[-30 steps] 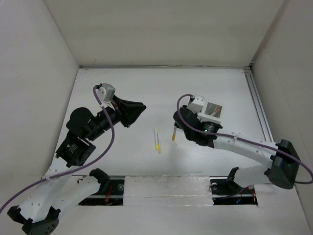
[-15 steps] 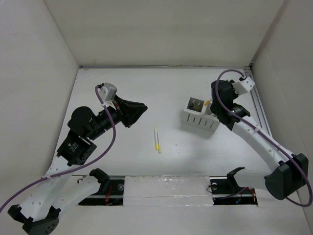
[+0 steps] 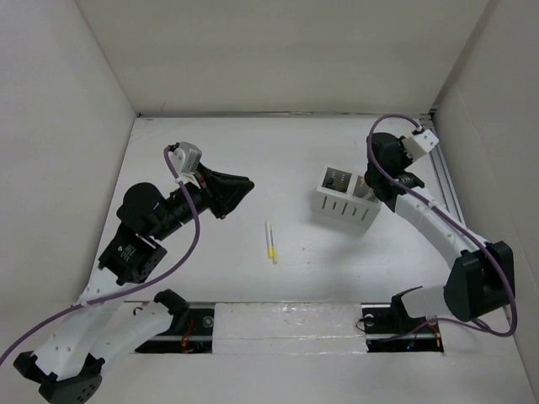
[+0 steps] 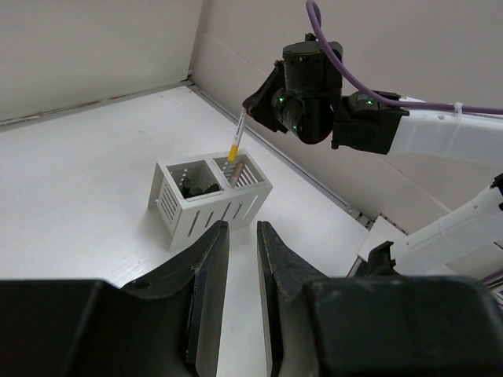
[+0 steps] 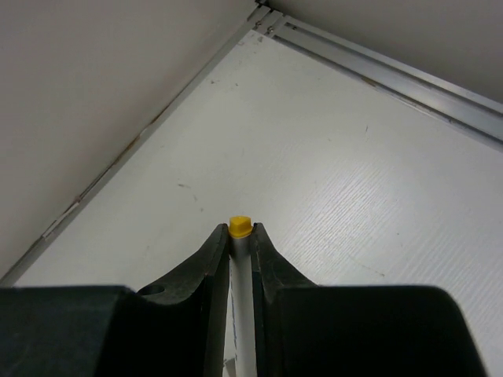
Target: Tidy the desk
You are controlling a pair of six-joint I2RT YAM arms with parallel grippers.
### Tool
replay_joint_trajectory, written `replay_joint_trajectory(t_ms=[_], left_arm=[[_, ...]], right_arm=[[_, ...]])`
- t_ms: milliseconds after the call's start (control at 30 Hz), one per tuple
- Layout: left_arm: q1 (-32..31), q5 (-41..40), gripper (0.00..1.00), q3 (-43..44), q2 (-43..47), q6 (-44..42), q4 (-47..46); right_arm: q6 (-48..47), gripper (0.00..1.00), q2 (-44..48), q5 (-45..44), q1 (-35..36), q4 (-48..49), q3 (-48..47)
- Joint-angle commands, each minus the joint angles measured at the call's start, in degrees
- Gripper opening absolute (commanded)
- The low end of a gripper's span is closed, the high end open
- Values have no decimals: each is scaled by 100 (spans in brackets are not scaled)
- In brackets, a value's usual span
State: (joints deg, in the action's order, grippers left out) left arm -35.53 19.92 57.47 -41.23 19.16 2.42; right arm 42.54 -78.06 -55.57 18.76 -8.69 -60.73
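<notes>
My right gripper will next lower the white pen a little into the holder box's compartment nearer the rail, as the pen's lower tip already points into that opening.
My right gripper [image 3: 368, 178] is shut on a white pen with a yellow end [image 5: 240, 227]. It holds the pen upright over the white slotted holder box [image 3: 344, 207]. In the left wrist view the pen [image 4: 234, 146] has its lower tip in the right compartment of the box [image 4: 206, 210], below the right gripper [image 4: 253, 108]. Two more white and yellow pens lie on the white desk [image 3: 210, 151] in the middle. My left gripper [image 3: 244, 187] hovers left of centre, empty. In its wrist view its jaws [image 4: 242, 236] stand nearly shut with a narrow gap.
Dark items sit in the left compartment of the holder box [image 4: 196, 187]. A metal rail [image 3: 446, 194] runs along the desk's right edge, also in the right wrist view [image 5: 393, 75]. White wall panels close in the left, back and right sides.
My right arm has carried the pen from the middle of the desk to the holder box at the right, which it had hidden. The left arm and the lying pens have not moved.
</notes>
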Motion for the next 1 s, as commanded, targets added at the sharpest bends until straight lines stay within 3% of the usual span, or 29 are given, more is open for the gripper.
replay_joint_trajectory(t_ms=[0,433,833,933,967], left_arm=[[2,3,18,71,28,-8,-294],[2,29,18,53,89,0,-294],[2,47,18,54,63,9,-303],[2,29,18,45,63,9,-312],[2,29,18,45,63,9,-312]], right_arm=[[79,0,98,64,-40,87,105],[412,1,-69,134,-31,-238,290],[290,42,485,143,522,-379,185],[307,43,581,99,803,-572,97],[281,32,608,177,900,-616,53]])
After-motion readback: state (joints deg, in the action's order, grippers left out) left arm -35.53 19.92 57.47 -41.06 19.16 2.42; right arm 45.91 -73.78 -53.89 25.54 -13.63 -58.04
